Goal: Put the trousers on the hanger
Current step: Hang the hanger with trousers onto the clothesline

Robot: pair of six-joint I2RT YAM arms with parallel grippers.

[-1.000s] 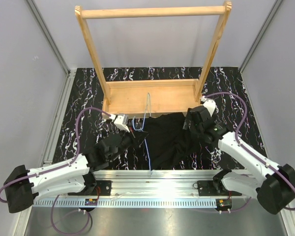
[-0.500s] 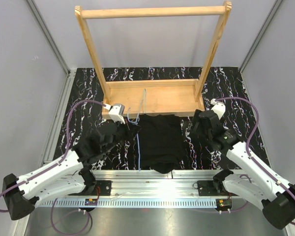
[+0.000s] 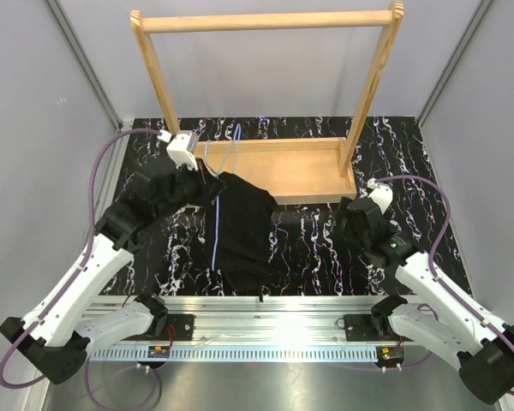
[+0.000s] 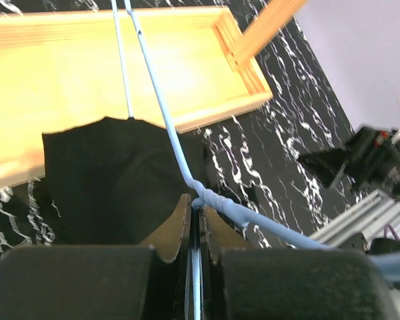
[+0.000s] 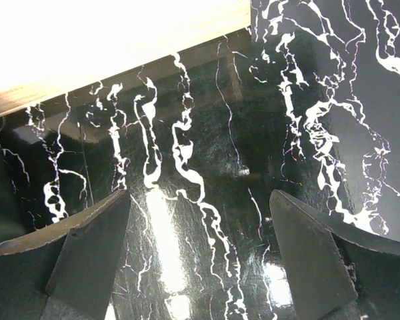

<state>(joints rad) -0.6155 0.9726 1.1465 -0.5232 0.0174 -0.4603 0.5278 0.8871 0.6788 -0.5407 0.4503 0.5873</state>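
Note:
I will raise my left gripper outward to the rack's top bar (image 3: pixel 167 24) and release the hanger (image 3: pixel 216 231) hooked there, since that bar stands above and outward of my gripper.
The black trousers (image 3: pixel 244 227) hang folded over the light-blue wire hanger (image 3: pixel 216 231), lifted off the marbled table at the left of centre. My left gripper (image 3: pixel 204 175) is shut on the hanger's twisted neck (image 4: pixel 207 199) and holds it up with the trousers (image 4: pixel 113 173) draped below. The hanger's hook wires (image 4: pixel 147 67) reach toward the wooden rack's base. My right gripper (image 3: pixel 349 224) is open and empty, low over the bare table at the right; its fingers (image 5: pixel 87 253) stand wide apart.
The wooden rack (image 3: pixel 265 20) stands at the back, its flat base tray (image 3: pixel 300 167) just behind the trousers. The base also shows in the left wrist view (image 4: pixel 60 73). The black marbled tabletop (image 3: pixel 308 240) lies between the arms. Grey walls close both sides.
My left gripper has lifted the hanger with the trousers up and to the back left. My right gripper drew back to the right.

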